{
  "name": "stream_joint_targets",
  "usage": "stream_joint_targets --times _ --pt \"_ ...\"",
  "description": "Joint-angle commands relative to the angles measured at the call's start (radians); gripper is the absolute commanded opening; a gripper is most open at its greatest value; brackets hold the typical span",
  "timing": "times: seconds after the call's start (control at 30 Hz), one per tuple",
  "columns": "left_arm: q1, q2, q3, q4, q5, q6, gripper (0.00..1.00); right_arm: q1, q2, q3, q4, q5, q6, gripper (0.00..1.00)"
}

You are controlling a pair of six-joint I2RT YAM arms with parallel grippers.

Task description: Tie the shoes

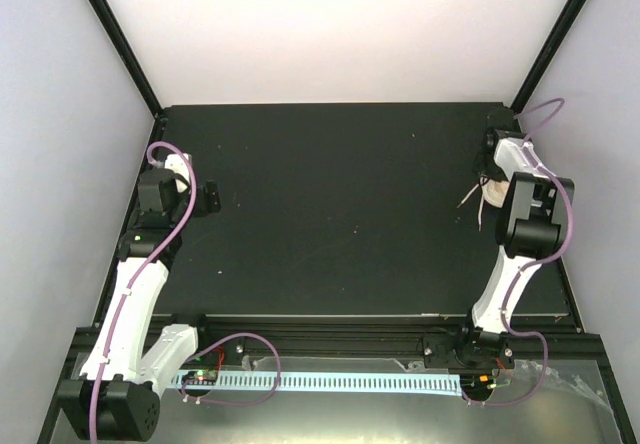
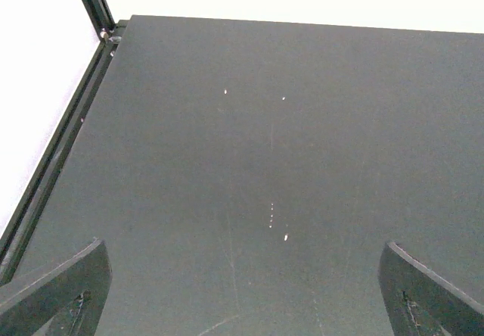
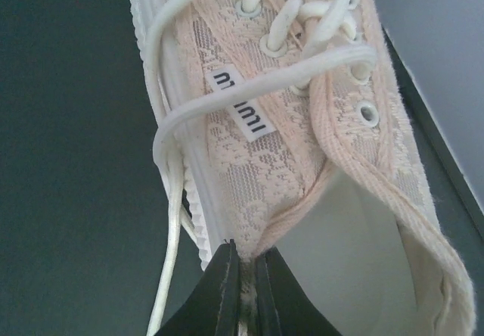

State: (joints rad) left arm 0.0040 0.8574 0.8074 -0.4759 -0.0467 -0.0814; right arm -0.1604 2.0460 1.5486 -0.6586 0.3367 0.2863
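Note:
My right gripper will lift the shoe (image 1: 490,196) first, then lower it and open, to get it from close to the mat's edge toward the empty middle.
The shoe (image 3: 295,132) is a pale pink lace-fabric sneaker with cream laces (image 3: 302,18) and a white sole. My right gripper (image 3: 246,264) is shut on the shoe's side wall at the collar, the fabric pinched between both black fingers. A loose lace (image 3: 170,222) hangs down past the sole. In the top view the shoe (image 1: 490,196) is mostly hidden under the right arm's wrist at the table's right edge. My left gripper (image 2: 242,290) is open and empty above the bare mat; it shows in the top view (image 1: 205,199) at the far left.
The black table mat (image 1: 340,204) spans the work area. White walls and black frame posts (image 1: 120,39) enclose it. The mat's right edge (image 3: 435,147) runs close beside the shoe. A perforated strip (image 1: 330,381) lies on the near rail.

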Motion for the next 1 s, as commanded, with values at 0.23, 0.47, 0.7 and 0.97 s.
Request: stream_joint_targets --times 0.23,0.47,0.7,0.97 --pt "-0.003 -0.018 -0.007 0.016 0.014 0.011 0.99 0.065 -0.397 -0.208 -0.012 -0.336 0.050 0.02" --pt "-0.003 -0.024 -0.013 0.017 0.019 0.009 0.99 0.356 -0.495 -0.327 0.007 -0.358 0.146 0.02" --pt "-0.003 -0.003 -0.009 0.013 0.020 0.008 0.99 0.775 -0.588 -0.283 0.060 -0.337 0.390 0.01" --pt "-0.004 -0.007 -0.014 0.013 0.016 0.009 0.99 0.886 -0.601 -0.290 0.031 -0.166 0.440 0.02"
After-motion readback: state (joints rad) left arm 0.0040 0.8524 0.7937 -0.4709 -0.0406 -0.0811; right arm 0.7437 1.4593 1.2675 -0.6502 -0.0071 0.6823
